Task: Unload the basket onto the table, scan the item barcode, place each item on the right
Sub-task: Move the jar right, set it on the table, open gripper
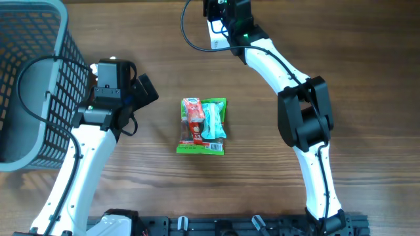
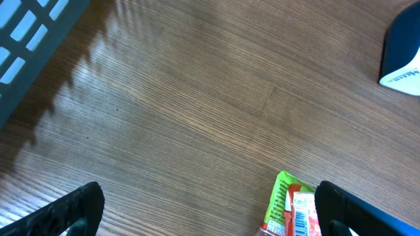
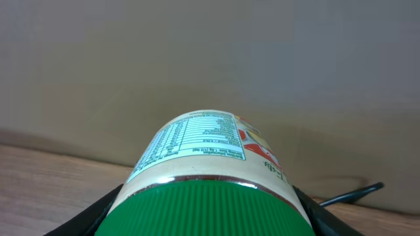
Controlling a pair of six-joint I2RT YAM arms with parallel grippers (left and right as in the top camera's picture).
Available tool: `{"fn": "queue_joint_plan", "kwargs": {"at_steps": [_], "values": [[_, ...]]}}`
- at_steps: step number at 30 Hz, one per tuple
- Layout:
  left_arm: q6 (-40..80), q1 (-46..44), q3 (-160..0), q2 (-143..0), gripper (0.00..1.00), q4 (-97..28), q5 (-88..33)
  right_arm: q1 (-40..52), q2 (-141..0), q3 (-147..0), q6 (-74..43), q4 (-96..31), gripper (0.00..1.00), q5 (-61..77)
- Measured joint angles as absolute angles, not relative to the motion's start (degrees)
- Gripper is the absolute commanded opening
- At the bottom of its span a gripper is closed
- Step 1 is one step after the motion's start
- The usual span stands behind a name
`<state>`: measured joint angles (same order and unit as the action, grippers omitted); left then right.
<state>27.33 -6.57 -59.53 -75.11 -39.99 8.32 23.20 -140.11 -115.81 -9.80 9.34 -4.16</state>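
Observation:
I need to move my right gripper back, sideways and down, tipping the jar (image 3: 203,151) upright, and then release it, since bare wood is below my right gripper and to its right in the overhead view.
My right gripper (image 3: 210,219) is shut on a jar (image 3: 203,151) with a green ribbed lid (image 3: 203,206) and a cream label. The jar lies level, lid towards the camera, its nutrition panel on top; no barcode shows. From overhead the right gripper (image 1: 222,10) is at the table's far edge and the jar is out of frame. My left gripper (image 1: 142,92) stands open beside the basket with nothing between its fingers. In the left wrist view the left gripper (image 2: 210,206) hangs over bare wood, its right finger (image 2: 341,210) close to the candy packet.
A green and red candy packet (image 1: 203,126) lies mid-table, its barcode end seen in the left wrist view (image 2: 293,208). A grey mesh basket (image 1: 36,78) fills the left side. A white and blue object (image 1: 215,40) with a black cable (image 1: 186,33) sits under the right arm.

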Motion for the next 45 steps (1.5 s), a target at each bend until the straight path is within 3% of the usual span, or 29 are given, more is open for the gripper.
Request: {"fn": "queue_joint_plan", "kwargs": {"at_steps": [3, 10, 17, 22, 28, 36, 37, 38, 39, 41, 43, 45], "values": [[27.3, -6.6, -59.5, -75.1, 1.0, -40.0, 8.3, 22.7, -140.1, -115.8, -9.8, 9.3, 0.14, -4.8], [27.3, -6.6, -59.5, -75.1, 1.0, -40.0, 8.3, 20.8, -132.4, -115.2, -10.2, -10.2, 0.15, -1.1], [27.3, -6.6, -59.5, -75.1, 1.0, -40.0, 8.3, 14.4, -105.9, -116.5, -9.5, -50.0, 0.15, 1.3], [27.3, -6.6, -59.5, -75.1, 1.0, -40.0, 8.3, 6.2, -104.6, -113.8, -9.5, -69.5, 0.15, 1.1], [27.3, -6.6, -59.5, -75.1, 1.0, -40.0, 8.3, 1.1, -107.3, -93.1, -9.5, -66.7, 0.15, 1.3], [27.3, -6.6, -59.5, -75.1, 1.0, -40.0, 8.3, -6.3, -107.7, -78.0, -9.5, -54.7, 0.15, 1.2], [27.3, -6.6, -59.5, -75.1, 1.0, -40.0, 8.3, -6.7, -107.7, -76.5, -9.5, -53.5, 0.25, 1.3], [27.3, -6.6, -59.5, -75.1, 1.0, -40.0, 8.3, -7.0, -107.7, -75.2, -9.5, -52.2, 0.48, 1.3], [27.3, -6.6, -59.5, -75.1, 1.0, -40.0, 8.3, -7.3, -107.7, -73.7, -9.5, -50.9, 0.61, 1.3], [27.3, -6.6, -59.5, -75.1, 1.0, -40.0, 8.3, -7.8, -107.7, -71.9, -9.5, -50.0, 0.76, 1.2], [27.3, -6.6, -59.5, -75.1, 1.0, -40.0, 8.3, -7.8, -107.7, -71.7, -9.3, -49.6, 0.98, 1.2], [27.3, -6.6, -59.5, -75.1, 1.0, -40.0, 8.3, -7.8, -107.7, -72.1, -8.9, -50.7, 0.99, 1.2]]}}
